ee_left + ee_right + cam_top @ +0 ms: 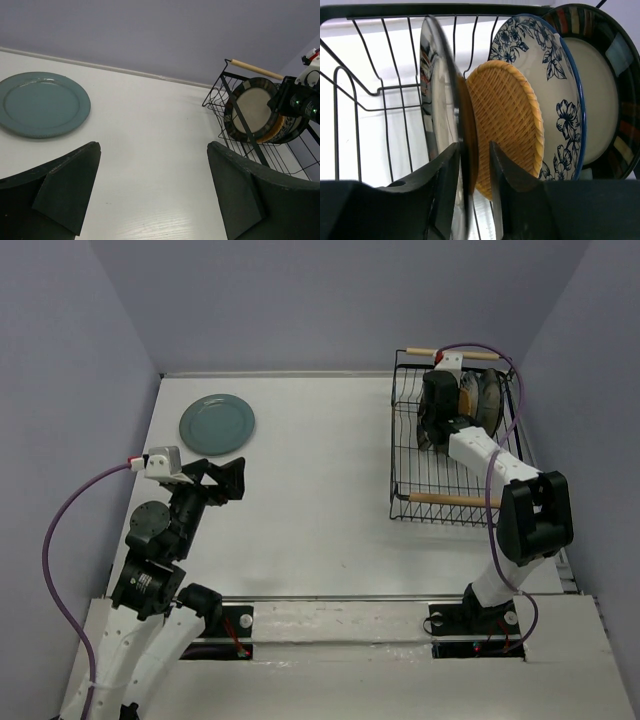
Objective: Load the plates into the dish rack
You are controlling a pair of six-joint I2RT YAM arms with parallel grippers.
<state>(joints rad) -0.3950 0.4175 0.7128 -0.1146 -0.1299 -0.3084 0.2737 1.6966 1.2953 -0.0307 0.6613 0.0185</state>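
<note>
The left gripper lowers outward and rolls to straddle the teal plate's near rim (209, 452) (31, 133) next, since the plate lies flat below and outward of it.
The teal plate (217, 424) (42, 104) lies flat on the table at the back left. My left gripper (232, 480) (152, 147) hovers open and empty in front of it. The dish rack (405, 445) (220, 100) (370, 90) stands at the back right. On edge inside it are a striped-rimmed plate (437, 100) (252, 110), the woven orange plate (505, 125), the blue floral plate (555, 75) and a second striped plate (600, 100). My right gripper (432, 425) (474, 145) straddles the rim of the nearest striped plate. Its jaws are slightly parted, with a gap on the right side.
The rack's two wooden rod handles (465, 355) (450, 499) run along its far and near ends. Purple walls close in the table at the back and on both sides. The right arm's cable (490, 350) loops over the rack.
</note>
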